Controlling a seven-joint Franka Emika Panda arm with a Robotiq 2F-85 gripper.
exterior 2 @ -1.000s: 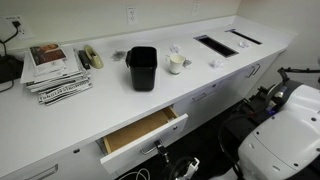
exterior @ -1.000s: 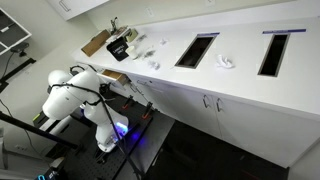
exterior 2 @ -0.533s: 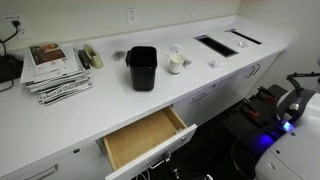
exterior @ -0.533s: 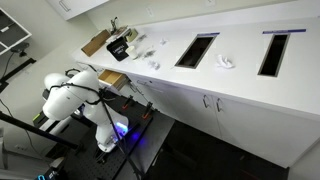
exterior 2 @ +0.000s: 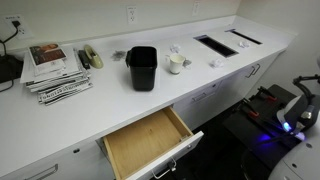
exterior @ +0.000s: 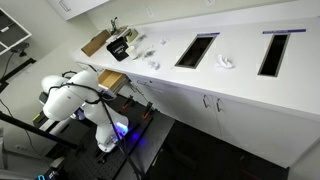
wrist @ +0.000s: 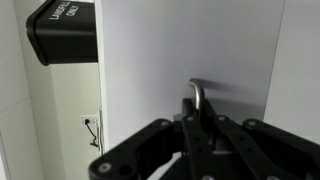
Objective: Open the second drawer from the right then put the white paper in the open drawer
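Observation:
I need to move the drawer's metal handle (exterior 2: 166, 170) (wrist: 198, 91), which is between my gripper's fingers, slightly farther from the counter and let go of it, since the drawer is open.
The second drawer from the right (exterior 2: 148, 143) stands pulled out below the counter and shows its tan wood inside; it also shows in an exterior view (exterior: 112, 78) beside my white arm (exterior: 70, 98). In the wrist view my gripper (wrist: 200, 116) is shut on the drawer's metal handle (wrist: 198, 91) against the plain white front (wrist: 170, 50). A crumpled white paper (exterior: 227, 62) lies on the counter between two rectangular openings, apart from the gripper. It shows small in an exterior view (exterior 2: 212, 62).
A black bin (exterior 2: 142, 68) stands on the counter above the drawer. Stacked magazines (exterior 2: 55, 70) lie to one side. A white cup (exterior 2: 176, 63) stands by the bin. Two rectangular counter openings (exterior: 197, 50) (exterior: 274, 52). Doors with bar handles (exterior: 210, 102) run below the counter.
The drawer has slid further out of the cabinet, with more tan interior showing. My arm has drawn back with the handle.

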